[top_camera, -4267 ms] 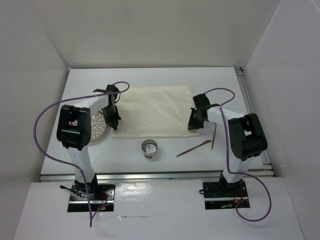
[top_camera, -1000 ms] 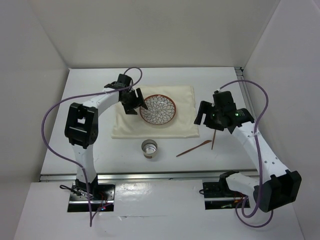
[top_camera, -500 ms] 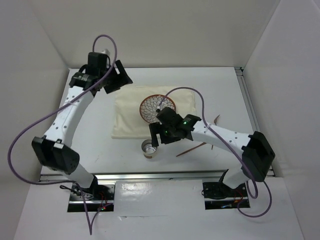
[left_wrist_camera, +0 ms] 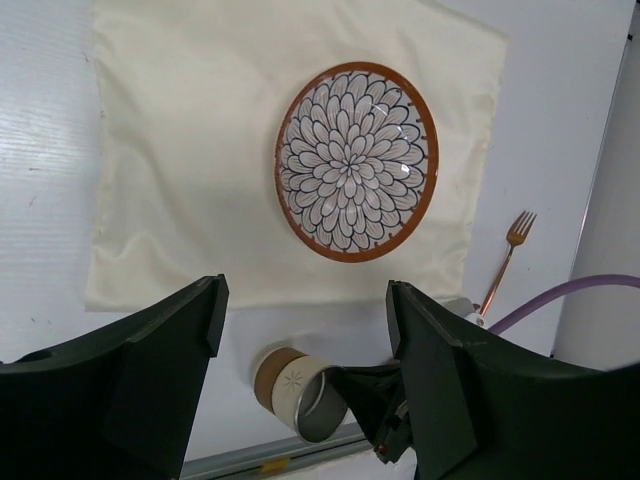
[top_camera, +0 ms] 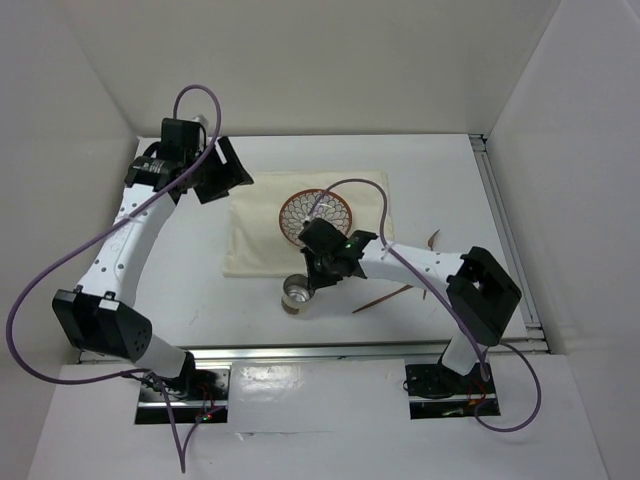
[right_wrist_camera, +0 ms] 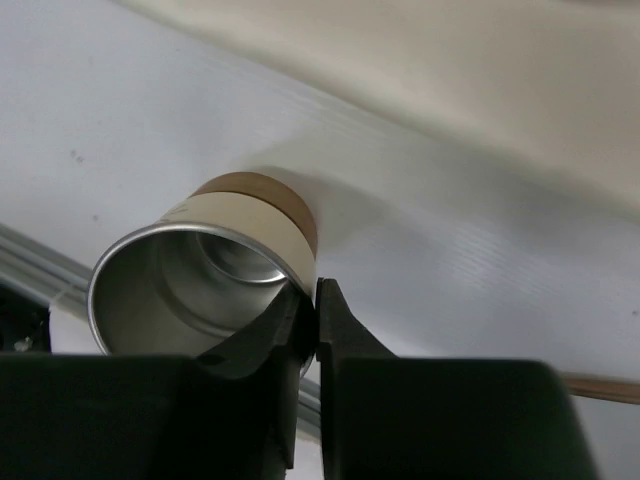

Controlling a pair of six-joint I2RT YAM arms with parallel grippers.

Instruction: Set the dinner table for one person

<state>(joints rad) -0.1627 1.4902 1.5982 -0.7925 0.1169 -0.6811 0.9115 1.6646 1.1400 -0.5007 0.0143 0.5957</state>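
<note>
My right gripper moves outward past the plate (top_camera: 316, 216) and to the right in the top view next, releasing the cup there, since the cloth's far corner (top_camera: 367, 190) is bare.
A cream-and-brown metal cup (top_camera: 297, 293) (left_wrist_camera: 297, 395) (right_wrist_camera: 220, 270) is lifting off the white dinner table (top_camera: 200, 290) just in front of the cream cloth (top_camera: 260, 235). My right gripper (top_camera: 312, 280) (right_wrist_camera: 316, 290) is shut on the cup's rim, one finger inside and one outside. A flower-patterned plate (top_camera: 316, 216) (left_wrist_camera: 356, 160) with a brown rim lies on the cloth (left_wrist_camera: 190, 130). Raised over the table's far left, my left gripper (top_camera: 225, 172) (left_wrist_camera: 305, 290) is open and holds nothing.
A copper fork (left_wrist_camera: 507, 250) lies on the table right of the cloth, and another copper utensil (top_camera: 385, 297) lies partly under my right arm. A metal rail (top_camera: 300, 350) runs along the near edge. White walls close in on three sides.
My right arm swung left from the cloth's right edge to the cup and shut on its rim. My left arm left the plate on the cloth and rose back to the far left.
</note>
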